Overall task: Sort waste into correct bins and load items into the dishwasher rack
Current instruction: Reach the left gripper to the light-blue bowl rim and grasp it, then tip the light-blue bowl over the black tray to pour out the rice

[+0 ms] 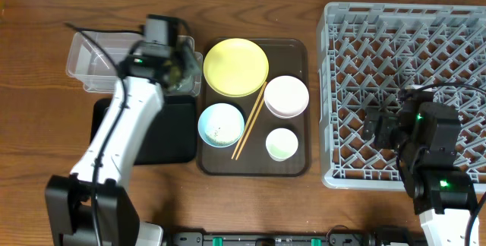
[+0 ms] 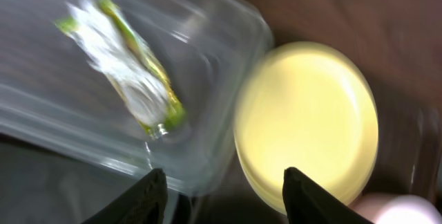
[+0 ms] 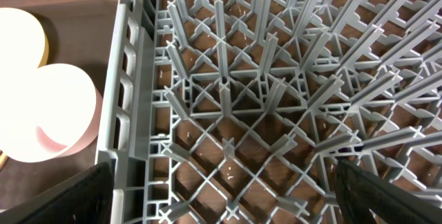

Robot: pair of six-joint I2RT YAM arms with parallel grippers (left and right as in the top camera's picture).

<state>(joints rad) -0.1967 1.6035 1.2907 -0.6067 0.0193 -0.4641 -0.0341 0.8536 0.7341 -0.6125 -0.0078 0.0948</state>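
The left gripper moves back and down to the light blue bowl's rim by the chopsticks next, since the wrapper [image 2: 124,72] lies loose in the clear tub.
The yellow-green wrapper [image 2: 124,72] lies loose inside the clear tub [image 1: 95,60], apart from my fingers. My left gripper [image 1: 179,70] is open and empty over the tub's right end; in the left wrist view [image 2: 224,186] it straddles the tub wall [image 2: 221,113] and the yellow plate [image 2: 311,120]. The plate [image 1: 235,66], pink-white bowl [image 1: 286,96], light blue bowl [image 1: 221,124] with white rice in it, cup [image 1: 282,143] and chopsticks [image 1: 248,121] sit on the brown tray. My right gripper [image 1: 380,128] hangs open and empty over the grey rack [image 1: 402,41], above its lattice floor [image 3: 228,182].
The black tray [image 1: 163,136] lies in front of the clear tub, partly under my left arm. The brown serving tray [image 1: 300,166] stands between the bins and the rack. The rack's left wall [image 3: 128,113] separates my right gripper from the pink-white bowl [image 3: 48,113].
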